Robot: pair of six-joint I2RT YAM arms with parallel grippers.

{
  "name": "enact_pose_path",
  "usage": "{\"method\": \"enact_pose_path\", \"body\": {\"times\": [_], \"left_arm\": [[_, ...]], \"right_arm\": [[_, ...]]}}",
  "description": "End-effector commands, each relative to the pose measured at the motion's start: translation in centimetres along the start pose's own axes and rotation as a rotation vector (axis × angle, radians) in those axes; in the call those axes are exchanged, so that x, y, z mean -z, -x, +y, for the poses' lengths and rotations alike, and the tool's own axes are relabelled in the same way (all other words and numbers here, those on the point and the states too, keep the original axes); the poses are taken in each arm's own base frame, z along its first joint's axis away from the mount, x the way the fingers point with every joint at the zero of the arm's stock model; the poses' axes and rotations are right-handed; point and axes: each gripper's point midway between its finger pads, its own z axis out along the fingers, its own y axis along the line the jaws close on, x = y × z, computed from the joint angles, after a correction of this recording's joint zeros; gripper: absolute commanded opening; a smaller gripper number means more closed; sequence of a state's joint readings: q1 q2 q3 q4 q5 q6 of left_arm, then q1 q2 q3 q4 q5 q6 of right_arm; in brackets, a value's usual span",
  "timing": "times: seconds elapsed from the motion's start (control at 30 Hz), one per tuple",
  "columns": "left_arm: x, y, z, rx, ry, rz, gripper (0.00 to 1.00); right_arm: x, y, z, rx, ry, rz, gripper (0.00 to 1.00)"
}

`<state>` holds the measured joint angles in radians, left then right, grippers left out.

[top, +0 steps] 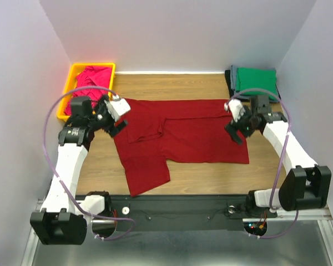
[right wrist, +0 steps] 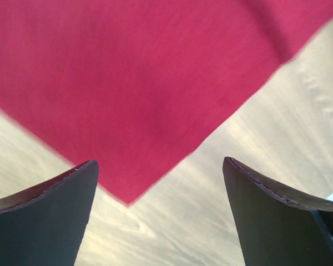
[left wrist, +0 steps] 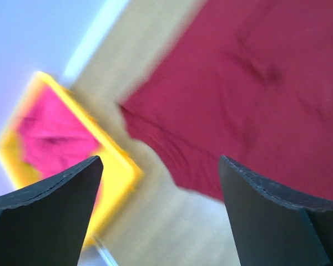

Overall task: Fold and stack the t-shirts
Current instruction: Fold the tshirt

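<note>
The hem's near corner lies flat and uncovered on the tabletop, so next I will move my right gripper back toward my base and lower it onto that corner.
A large dark red t-shirt [top: 183, 136] lies spread and partly folded on the wooden table, one part hanging toward the front edge. My left gripper [top: 115, 126] is open and empty above its left edge; in the left wrist view the shirt [left wrist: 255, 83] lies ahead. My right gripper [top: 237, 133] is open and empty above its right edge; a corner of the shirt [right wrist: 127, 83] shows in the right wrist view. A magenta-pink t-shirt [top: 90, 80] lies in the yellow bin. A folded green t-shirt [top: 256, 80] tops a stack with grey and black ones at back right.
The yellow plastic bin [top: 70, 80] stands at the back left against the wall, also in the left wrist view [left wrist: 114, 166]. White walls close in on the left, back and right. A black rail [top: 177, 208] runs along the table's front edge.
</note>
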<state>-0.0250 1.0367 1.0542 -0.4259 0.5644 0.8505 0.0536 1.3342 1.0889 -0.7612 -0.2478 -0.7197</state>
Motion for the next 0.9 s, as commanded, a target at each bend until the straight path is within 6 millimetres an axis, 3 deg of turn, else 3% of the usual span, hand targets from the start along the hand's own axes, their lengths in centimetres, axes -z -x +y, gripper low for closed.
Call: {"method": "enact_pose_path", "body": {"times": [0.0,0.07,0.1,0.17,0.27,0.73,0.8,0.87], "left_arm": [[0.8,-9.0,-7.2,-0.085,-0.284,0.279,0.89],[1.4,-11.2,-9.1,-0.078,-0.332,0.337,0.84],[1.7,-12.3,-10.0,-0.086,-0.345,0.359,0.82],[2.1,-13.0,-10.8,-0.096,-0.352,0.370,0.82],[2.1,-14.4,-12.3,-0.099,-0.384,0.400,0.81],[0.9,-15.8,-15.0,-0.117,-0.495,0.442,0.80],[0.7,-16.3,-16.2,-0.144,-0.522,0.454,0.79],[-0.1,-16.8,-16.7,-0.168,-0.517,0.452,0.71]], "right_arm": [[1.0,-5.6,2.8,0.283,0.060,0.112,0.94],[1.0,-7.0,3.2,0.343,0.047,0.129,0.85],[0.8,-8.4,3.9,0.377,0.055,0.149,0.72],[0.4,-9.3,4.3,0.397,0.051,0.159,0.61],[-0.7,-11.3,5.2,0.409,0.078,0.192,0.52],[-4.3,-14.5,5.2,0.412,0.067,0.259,0.46],[-4.7,-15.2,5.5,0.416,0.072,0.273,0.37],[-4.9,-15.4,5.5,0.410,0.070,0.279,0.28]]}}
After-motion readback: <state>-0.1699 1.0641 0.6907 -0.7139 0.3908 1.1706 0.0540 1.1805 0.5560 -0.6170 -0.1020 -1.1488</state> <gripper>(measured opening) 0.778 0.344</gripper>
